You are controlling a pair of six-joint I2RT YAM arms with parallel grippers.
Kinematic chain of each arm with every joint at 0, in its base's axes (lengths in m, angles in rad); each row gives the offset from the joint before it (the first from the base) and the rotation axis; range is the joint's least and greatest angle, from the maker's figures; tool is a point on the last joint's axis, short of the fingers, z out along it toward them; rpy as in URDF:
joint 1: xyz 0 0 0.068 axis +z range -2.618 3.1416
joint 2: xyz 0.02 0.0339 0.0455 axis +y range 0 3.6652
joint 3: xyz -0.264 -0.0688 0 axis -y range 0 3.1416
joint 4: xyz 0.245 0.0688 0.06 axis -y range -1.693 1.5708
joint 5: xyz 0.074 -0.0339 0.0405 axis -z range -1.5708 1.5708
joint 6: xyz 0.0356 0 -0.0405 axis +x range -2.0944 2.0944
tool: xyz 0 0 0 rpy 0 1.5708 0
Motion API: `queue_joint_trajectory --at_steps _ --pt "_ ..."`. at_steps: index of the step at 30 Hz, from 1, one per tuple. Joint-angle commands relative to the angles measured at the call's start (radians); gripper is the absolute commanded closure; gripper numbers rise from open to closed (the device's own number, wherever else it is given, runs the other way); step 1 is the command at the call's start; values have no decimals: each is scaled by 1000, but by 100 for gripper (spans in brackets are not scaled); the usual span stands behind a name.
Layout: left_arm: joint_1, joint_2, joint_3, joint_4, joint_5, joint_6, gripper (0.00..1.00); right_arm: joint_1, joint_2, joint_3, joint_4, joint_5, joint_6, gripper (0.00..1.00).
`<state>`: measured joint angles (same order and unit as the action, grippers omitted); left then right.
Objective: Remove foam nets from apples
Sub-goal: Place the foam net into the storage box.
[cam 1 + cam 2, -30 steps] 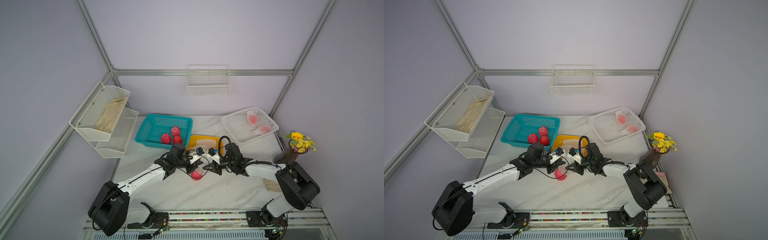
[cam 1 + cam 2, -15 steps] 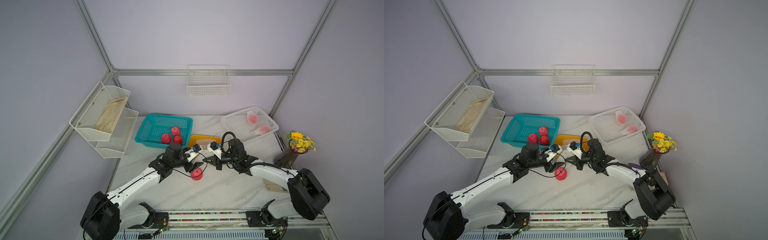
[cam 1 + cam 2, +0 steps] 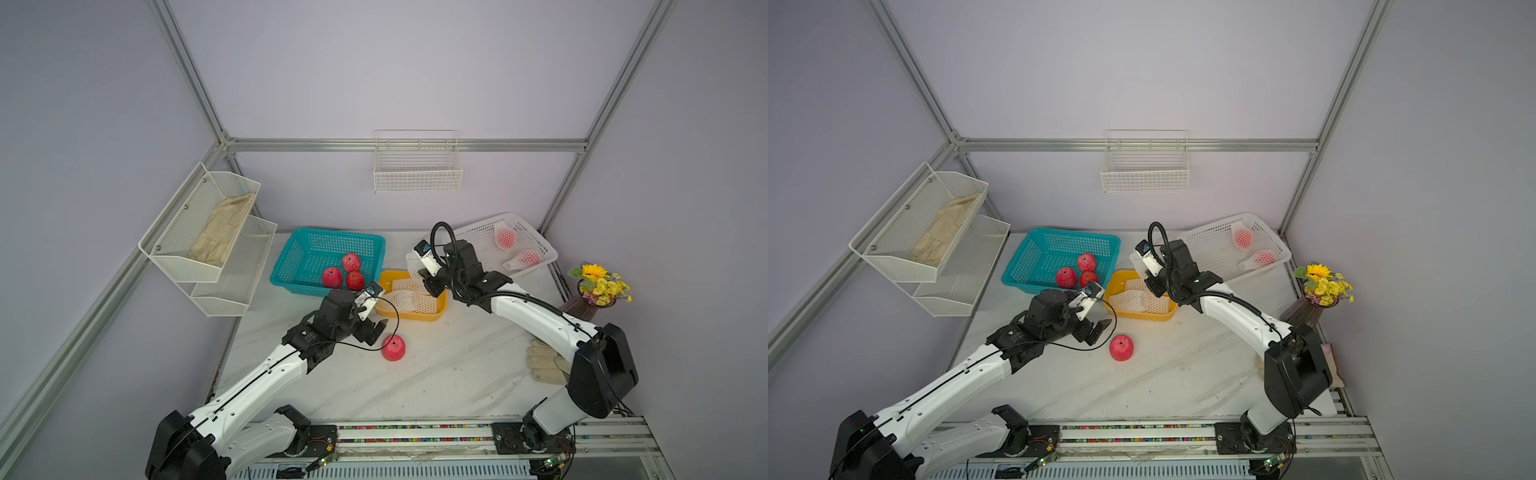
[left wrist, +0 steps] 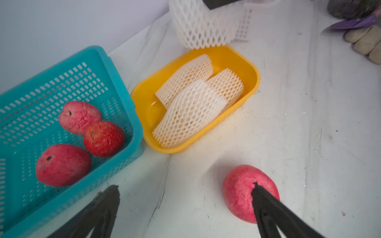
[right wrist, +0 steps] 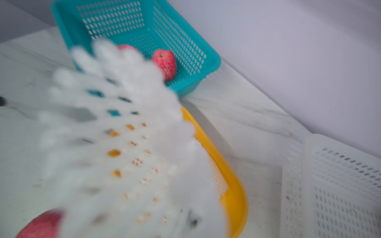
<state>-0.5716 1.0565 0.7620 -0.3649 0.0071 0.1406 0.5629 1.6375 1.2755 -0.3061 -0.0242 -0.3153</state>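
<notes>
I will next move my left gripper over the bare red apple (image 3: 393, 348) (image 4: 241, 189), then down around its sides to close. The apple is still by one finger, outside the gap.
A bare red apple (image 3: 393, 348) (image 4: 241, 189) rests on the white table. My left gripper (image 3: 375, 330) (image 4: 185, 186) stands open just left of it, with nothing between its fingers. My right gripper (image 3: 424, 279) is shut on a white foam net (image 3: 412, 266) (image 4: 202, 26) that hangs above the yellow tray (image 3: 415, 316). That net (image 5: 123, 154) fills the right wrist view and hides the fingertips. Three flat nets (image 3: 405, 299) lie in the tray. Three bare apples (image 3: 349, 274) sit in the teal basket (image 3: 291, 257). Two netted apples (image 3: 505, 237) (image 3: 528, 258) lie in the white basket (image 3: 469, 249).
A vase of yellow flowers (image 3: 598, 284) stands at the right table edge, with a pale glove (image 3: 544, 363) in front of it. A two-tier wire shelf (image 3: 208, 241) hangs at the left and a wire basket (image 3: 417, 172) on the back wall.
My left gripper has opened beside the apple, which lies bare on the table. My right gripper has pulled the net off it and carried the net back over the yellow tray.
</notes>
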Motion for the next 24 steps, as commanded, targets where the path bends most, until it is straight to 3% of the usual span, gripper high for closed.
queue_joint_trajectory --at_steps 1,7,8,9,13,15,24 --pt "4 -20 37 -61 -11 -38 0 4 73 26 -150 184 -48 89" --pt "4 -20 6 -73 72 -12 0 43 151 33 -147 215 -67 82" --pt "4 -16 6 -77 84 -6 0 49 160 34 -148 202 -68 79" --pt "4 -11 7 -84 94 -7 0 57 165 36 -150 193 -70 68" --pt "4 -10 6 -100 127 2 0 66 123 13 -124 162 -68 55" --pt "3 -13 3 -99 149 14 0 66 91 -13 -91 144 -68 40" --pt "-9 40 1 -113 231 74 0 66 24 -24 -137 52 -87 20"
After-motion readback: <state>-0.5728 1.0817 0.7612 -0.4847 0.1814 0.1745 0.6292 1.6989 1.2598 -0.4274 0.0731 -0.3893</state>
